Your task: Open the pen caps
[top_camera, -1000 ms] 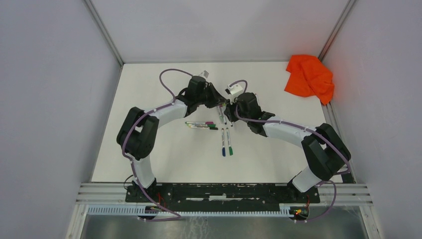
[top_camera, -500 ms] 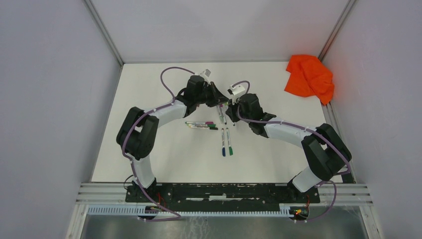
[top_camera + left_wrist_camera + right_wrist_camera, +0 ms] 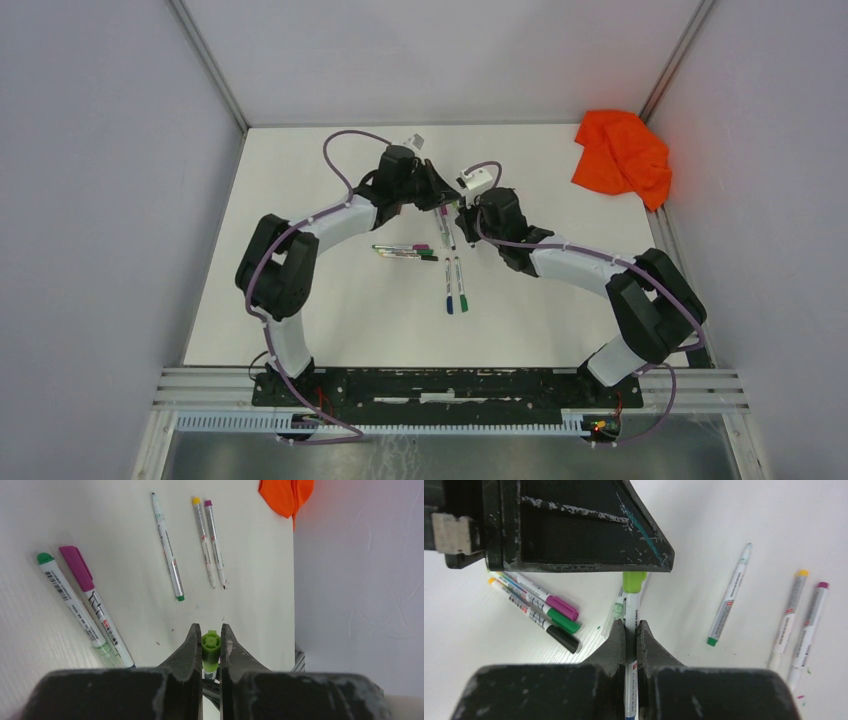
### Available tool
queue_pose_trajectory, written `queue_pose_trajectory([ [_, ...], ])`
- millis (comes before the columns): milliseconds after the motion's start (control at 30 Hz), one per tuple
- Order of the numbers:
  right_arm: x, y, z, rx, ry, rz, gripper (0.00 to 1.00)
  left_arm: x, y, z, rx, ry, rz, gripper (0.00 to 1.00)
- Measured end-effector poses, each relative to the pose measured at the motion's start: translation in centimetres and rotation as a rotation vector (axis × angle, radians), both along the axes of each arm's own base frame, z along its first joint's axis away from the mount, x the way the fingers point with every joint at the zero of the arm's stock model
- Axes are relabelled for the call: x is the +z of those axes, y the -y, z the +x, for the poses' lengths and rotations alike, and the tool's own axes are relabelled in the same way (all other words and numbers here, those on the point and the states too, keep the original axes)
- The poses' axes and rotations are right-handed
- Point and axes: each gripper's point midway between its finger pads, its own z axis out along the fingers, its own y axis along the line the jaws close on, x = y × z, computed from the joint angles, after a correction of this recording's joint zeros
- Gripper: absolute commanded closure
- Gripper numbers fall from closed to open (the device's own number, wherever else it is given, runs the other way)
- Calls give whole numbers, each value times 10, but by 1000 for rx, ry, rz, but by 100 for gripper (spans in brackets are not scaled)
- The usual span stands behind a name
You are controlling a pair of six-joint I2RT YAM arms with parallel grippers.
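Observation:
My right gripper holds the pen's body (image 3: pixel 632 609), so my left gripper will next pull to the left in the top view and down, and let go of the lime cap on the tabletop.
A pen with a lime-green cap (image 3: pixel 211 647) is held off the table between both grippers. My left gripper (image 3: pixel 211 630) is shut on that cap, its jaws pressing both sides. The same lime cap (image 3: pixel 634 581) shows in the right wrist view, under the left finger (image 3: pixel 589 535). My right gripper (image 3: pixel 631 625) is shut on the pen's white barrel (image 3: pixel 632 609). From above, the left gripper (image 3: pixel 445 200) and right gripper (image 3: pixel 462 215) meet at the table's middle. Capped pens lie below: magenta (image 3: pixel 561 607), green (image 3: pixel 565 623) and black (image 3: pixel 564 640) caps.
Several more pens lie on the white table (image 3: pixel 300 300): a row (image 3: pixel 405 250) left of centre and a pair (image 3: pixel 455 285) nearer the arms. An orange cloth (image 3: pixel 622 155) lies at the back right corner. Grey walls close in the table's sides and back.
The right gripper's jaws have closed onto the pen barrel. The left gripper, still on the lime cap, has shifted slightly towards the back of the table.

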Motion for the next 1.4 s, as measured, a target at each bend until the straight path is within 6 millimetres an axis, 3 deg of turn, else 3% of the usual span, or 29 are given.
queue_pose_trajectory([
  [400, 9, 17, 10, -135, 95, -121, 100, 5, 7, 19, 111, -103, 52, 98],
  [467, -6, 28, 1, -152, 61, -182, 100, 10, -2, 35, 175, -81, 52, 98],
  [567, -32, 54, -13, -195, 0, -292, 100, 22, -32, 65, 292, -55, 42, 98],
  [667, -46, 71, -21, -222, -32, -353, 100, 30, -56, 86, 373, -36, 34, 98],
  [800, -47, 77, -23, -236, -37, -370, 100, 40, -61, 97, 395, -11, 37, 98],
  [900, -37, 83, -21, -253, -29, -349, 100, 40, -58, 95, 363, 4, 86, 98],
  [1000, -22, 102, -7, -308, -22, -307, 100, 26, -61, 91, 327, 8, 178, 98],
  [1167, -5, 125, 19, -372, -21, -251, 100, -18, -81, 81, 314, -39, 370, 98],
  [1267, 1, 123, 33, -369, -22, -230, 100, -44, -98, 74, 319, -74, 480, 98],
  [1400, -7, 112, 47, -341, -50, -222, 100, -65, -115, 69, 334, -102, 590, 96],
])
